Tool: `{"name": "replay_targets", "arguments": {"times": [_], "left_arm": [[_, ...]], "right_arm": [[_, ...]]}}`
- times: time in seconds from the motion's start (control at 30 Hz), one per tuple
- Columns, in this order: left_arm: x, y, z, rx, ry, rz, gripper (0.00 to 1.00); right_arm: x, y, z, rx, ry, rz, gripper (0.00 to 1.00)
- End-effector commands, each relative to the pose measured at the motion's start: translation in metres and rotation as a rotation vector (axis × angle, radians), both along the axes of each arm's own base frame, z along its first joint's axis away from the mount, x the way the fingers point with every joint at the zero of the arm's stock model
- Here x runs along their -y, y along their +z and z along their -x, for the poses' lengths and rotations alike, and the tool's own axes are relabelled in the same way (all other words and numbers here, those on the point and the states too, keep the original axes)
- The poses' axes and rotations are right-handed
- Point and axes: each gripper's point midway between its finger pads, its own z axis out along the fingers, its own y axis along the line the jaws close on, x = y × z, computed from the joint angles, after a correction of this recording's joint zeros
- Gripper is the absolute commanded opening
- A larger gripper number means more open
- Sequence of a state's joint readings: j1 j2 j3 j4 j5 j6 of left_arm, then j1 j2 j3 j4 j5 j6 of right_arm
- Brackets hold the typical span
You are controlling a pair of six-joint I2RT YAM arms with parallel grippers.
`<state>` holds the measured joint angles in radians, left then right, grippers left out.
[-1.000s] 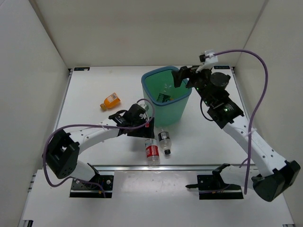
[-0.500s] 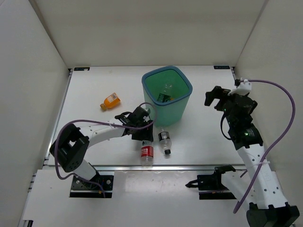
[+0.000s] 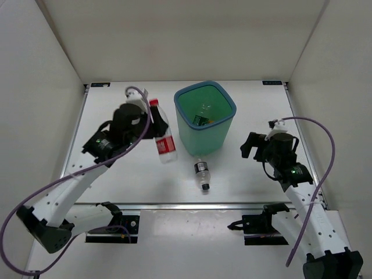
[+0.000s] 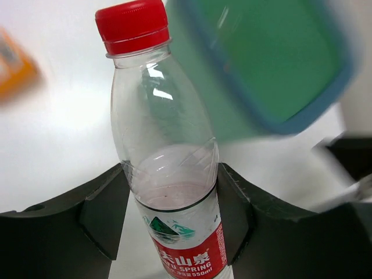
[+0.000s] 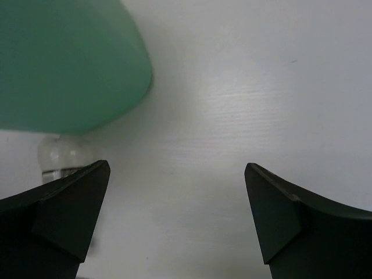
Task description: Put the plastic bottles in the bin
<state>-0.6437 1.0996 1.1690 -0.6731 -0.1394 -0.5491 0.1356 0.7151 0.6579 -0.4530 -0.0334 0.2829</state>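
The red-capped bottle is hanging beside the bin [image 3: 210, 139]. My left gripper should next swing up over the bin's opening [image 3: 206, 104], to its right in the top view, and let go.
My left gripper [image 3: 158, 129] is shut on the clear bottle with the red cap and label [image 3: 164, 139], holding it in the air just left of the bin [image 3: 210, 139]. In the left wrist view the fingers [image 4: 107, 212] clamp the red-capped bottle [image 4: 165, 145] at its middle, cap pointing up, with the bin [image 4: 273, 64] behind it. A clear bottle with a black cap [image 3: 201, 173] lies on the table in front of the bin. Another bottle with a green label [image 3: 202, 119] lies inside the bin. The orange bottle [image 4: 13, 61] is a blur at the left. My right gripper [image 3: 251, 145] stands open to the right of the bin.
The right wrist view shows bare white table between the open right gripper [image 5: 177, 174] fingers, the bin wall [image 5: 64, 58] at upper left and the black-capped bottle's base [image 5: 61, 156] under it. White walls enclose the table on three sides.
The left gripper closed on the red-capped bottle on the table, lifted it and carried it up beside the bin's left. The right arm drew back from over the bin to its right.
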Motion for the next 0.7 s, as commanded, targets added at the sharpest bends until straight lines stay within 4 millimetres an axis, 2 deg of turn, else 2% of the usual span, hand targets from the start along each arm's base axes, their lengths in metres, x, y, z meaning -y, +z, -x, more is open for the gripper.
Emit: {"name": "replay_targets", "arguments": {"times": [0.0, 0.07, 0.13, 0.23, 0.37, 0.4, 0.43, 0.47, 0.53, 0.6, 0.63, 0.67], "left_arm": [[-0.012, 0.097, -0.021, 0.298, 0.052, 0.011, 0.46], [-0.003, 0.135, -0.032, 0.417, 0.049, 0.038, 0.46], [0.018, 0.17, -0.045, 0.523, 0.001, 0.103, 0.49], [0.047, 0.19, -0.069, 0.595, -0.028, 0.111, 0.48], [0.093, 0.193, -0.102, 0.67, -0.053, 0.074, 0.47], [0.097, 0.184, -0.113, 0.675, -0.028, 0.028, 0.46], [0.1, 0.187, -0.117, 0.699, -0.013, 0.017, 0.46], [0.108, 0.19, -0.121, 0.715, -0.001, 0.016, 0.48], [0.115, 0.178, -0.135, 0.722, 0.026, -0.033, 0.5], [0.112, 0.176, -0.143, 0.721, 0.062, -0.05, 0.5], [0.116, 0.171, -0.145, 0.71, 0.05, -0.05, 0.53], [0.119, 0.167, -0.145, 0.701, 0.022, -0.05, 0.61]], "right_arm": [[-0.039, -0.022, 0.018, -0.077, 0.16, -0.059, 0.99], [-0.054, -0.034, 0.026, -0.1, 0.211, -0.058, 0.99], [-0.073, -0.035, 0.033, -0.094, 0.267, -0.037, 0.99], [-0.087, -0.04, 0.038, -0.1, 0.309, 0.016, 1.0], [-0.101, -0.039, 0.041, -0.097, 0.367, -0.009, 0.99], [-0.103, -0.037, 0.039, -0.082, 0.376, -0.017, 0.99], [-0.103, -0.042, 0.041, -0.093, 0.381, -0.016, 0.99], [-0.105, -0.038, 0.038, -0.082, 0.385, -0.022, 0.99], [-0.106, -0.041, 0.038, -0.093, 0.395, -0.01, 1.0], [-0.109, -0.042, 0.039, -0.082, 0.429, 0.021, 0.99], [-0.111, -0.044, 0.041, -0.083, 0.455, 0.042, 0.99], [-0.112, -0.042, 0.04, -0.071, 0.461, 0.06, 1.0]]}}
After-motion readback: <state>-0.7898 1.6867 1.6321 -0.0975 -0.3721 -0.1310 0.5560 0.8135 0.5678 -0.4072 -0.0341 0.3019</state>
